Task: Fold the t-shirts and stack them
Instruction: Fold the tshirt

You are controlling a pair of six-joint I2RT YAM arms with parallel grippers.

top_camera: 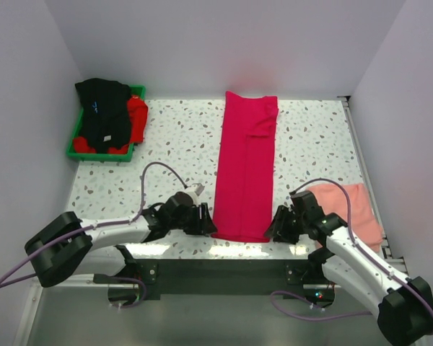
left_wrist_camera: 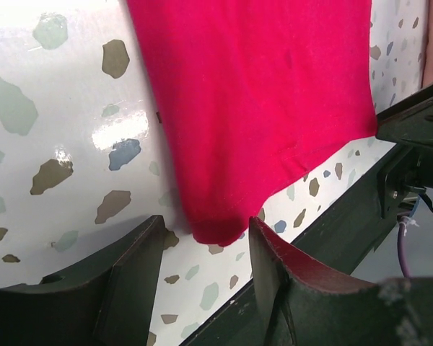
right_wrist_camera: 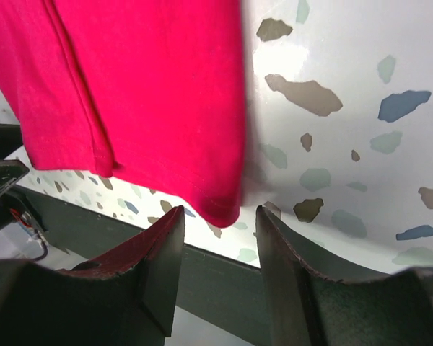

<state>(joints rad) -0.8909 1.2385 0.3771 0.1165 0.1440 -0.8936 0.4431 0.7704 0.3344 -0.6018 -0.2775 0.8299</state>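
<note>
The left gripper will next move down a little and ease its open fingers farther over the crimson-pink t-shirt's near corner (top_camera: 216,234) (left_wrist_camera: 220,227) beside it, because only the tip of the corner reaches between them.
A crimson-pink t-shirt (top_camera: 247,164), folded lengthwise into a long strip, lies down the middle of the table. My left gripper (top_camera: 204,220) sits open at its near left corner (left_wrist_camera: 218,229), which lies flat just ahead of the fingertips, untouched. My right gripper (top_camera: 277,225) stands open at the near right corner (right_wrist_camera: 220,205), also free between the jaws. A salmon-pink t-shirt (top_camera: 353,209) lies folded at the right edge, partly under my right arm. A black t-shirt (top_camera: 103,109) lies over a bright red one (top_camera: 136,117) in the tray.
A green plastic tray (top_camera: 76,144) stands at the back left against the wall. The table's near edge (right_wrist_camera: 224,270) runs just under both grippers. White walls close in the left, back and right sides.
</note>
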